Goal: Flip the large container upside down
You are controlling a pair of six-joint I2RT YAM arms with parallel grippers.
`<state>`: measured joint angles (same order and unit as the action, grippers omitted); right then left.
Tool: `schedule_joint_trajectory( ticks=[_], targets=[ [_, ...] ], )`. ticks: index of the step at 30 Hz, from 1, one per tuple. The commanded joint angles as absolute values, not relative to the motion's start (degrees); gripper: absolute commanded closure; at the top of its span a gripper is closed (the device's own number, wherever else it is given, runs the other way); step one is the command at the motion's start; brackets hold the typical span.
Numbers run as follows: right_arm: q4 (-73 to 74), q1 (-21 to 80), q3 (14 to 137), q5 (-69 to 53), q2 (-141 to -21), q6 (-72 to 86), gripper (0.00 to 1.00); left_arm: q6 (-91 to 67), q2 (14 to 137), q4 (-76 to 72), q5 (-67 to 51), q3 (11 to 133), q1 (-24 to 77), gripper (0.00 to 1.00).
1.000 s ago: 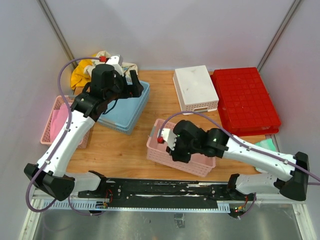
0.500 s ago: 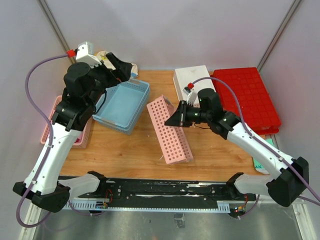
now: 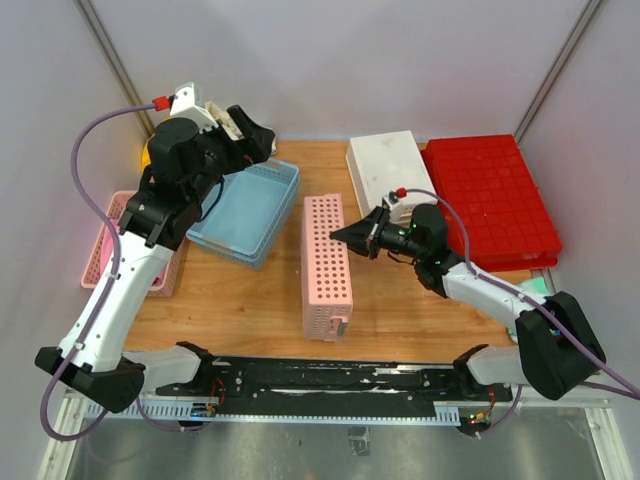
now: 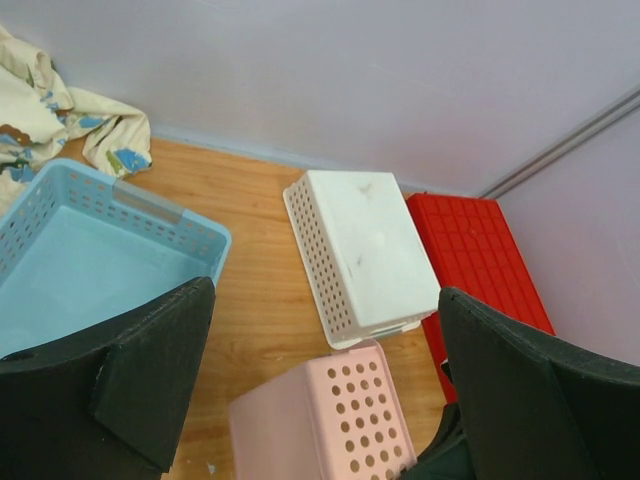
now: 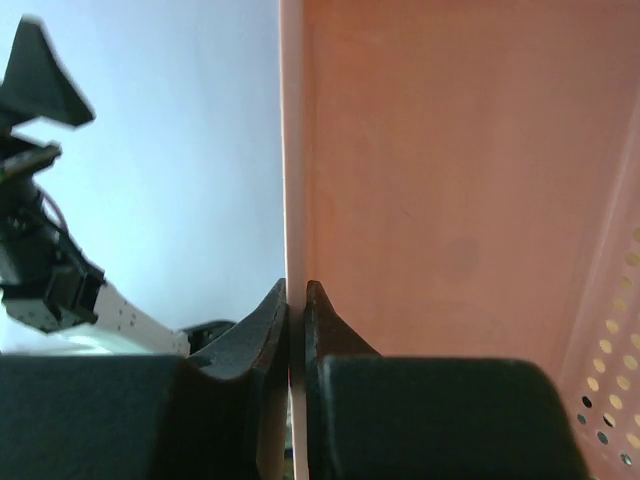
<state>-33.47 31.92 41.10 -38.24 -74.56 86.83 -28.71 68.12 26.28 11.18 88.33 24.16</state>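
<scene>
My right gripper tips the pink basket's held side over next, toward the right in the top view, and will let go partway so the basket drops upside down onto the table.
The large red container (image 3: 490, 200) lies at the back right of the table with its grid-ribbed underside facing up; it also shows in the left wrist view (image 4: 470, 255). No gripper touches it. My right gripper (image 3: 348, 236) is shut on the thin wall of a pink perforated basket (image 3: 327, 265), which is tipped up on its long side at the table's middle. In the right wrist view my right gripper (image 5: 297, 300) pinches that wall and the pink basket (image 5: 450, 180) fills the right half of the frame. My left gripper (image 3: 258, 137) is open and empty, raised over the back left.
A white perforated basket (image 3: 390, 175) lies upside down just left of the red container. A blue basket (image 3: 245, 210) sits at the back left, another pink basket (image 3: 110, 240) at the left edge, and a patterned cloth (image 4: 60, 110) in the back left corner.
My right gripper has lifted the pink basket off its base, swung it and tipped it onto its side. My left arm rose away from the blue basket.
</scene>
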Motion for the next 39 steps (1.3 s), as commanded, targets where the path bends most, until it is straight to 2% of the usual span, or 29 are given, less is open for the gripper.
schedule_joint_trajectory(
  ticks=[1,4,7,11,14,17,19,23,28,35,39],
  targets=[
    [-48.5,26.6,31.3,-40.9,-74.4,99.1,0.99,-27.8,69.8,27.1,9.0,88.7,24.0,0.01],
    [-44.9,22.6,26.6,-44.4,-72.1,95.8,0.99,-27.4,71.1,28.1,7.9,89.0,24.0,0.01],
    [-32.0,17.7,24.8,-50.0,-68.6,86.6,0.99,-27.0,72.2,28.5,6.1,89.1,24.0,0.01],
    [-6.1,9.2,25.3,-53.5,-62.5,68.7,0.81,-26.8,73.2,28.8,3.7,88.2,24.0,0.01],
    [9.7,3.1,27.8,-52.2,-59.6,55.6,0.60,-27.1,73.8,28.9,1.9,87.1,24.0,0.01],
    [25.7,-0.6,33.9,-46.3,-60.2,41.9,0.46,-27.4,74.3,28.6,-1.3,85.5,24.1,0.01],
    [33.5,-1.3,38.0,-39.6,-60.7,35.4,0.40,-27.0,74.7,28.5,-4.4,84.0,24.1,0.01],
    [40.9,-1.3,43.6,-28.9,-60.3,30.0,0.34,-24.5,76.1,29.2,-10.9,80.0,25.0,0.01],
    [45.6,-1.3,49.2,-18.6,-57.4,27.0,0.33,-23.2,77.5,31.5,-8.6,74.3,32.8,0.01],
    [47.8,-1.4,53.9,-11.0,-53.7,25.0,0.32,-28.1,78.9,34.4,-5.8,64.3,38.2,0.01],
    [47.8,-1.3,55.5,-9.1,-52.6,24.5,0.32,-30.4,80.3,31.7,-8.3,60.4,40.6,0.01]
  ],
)
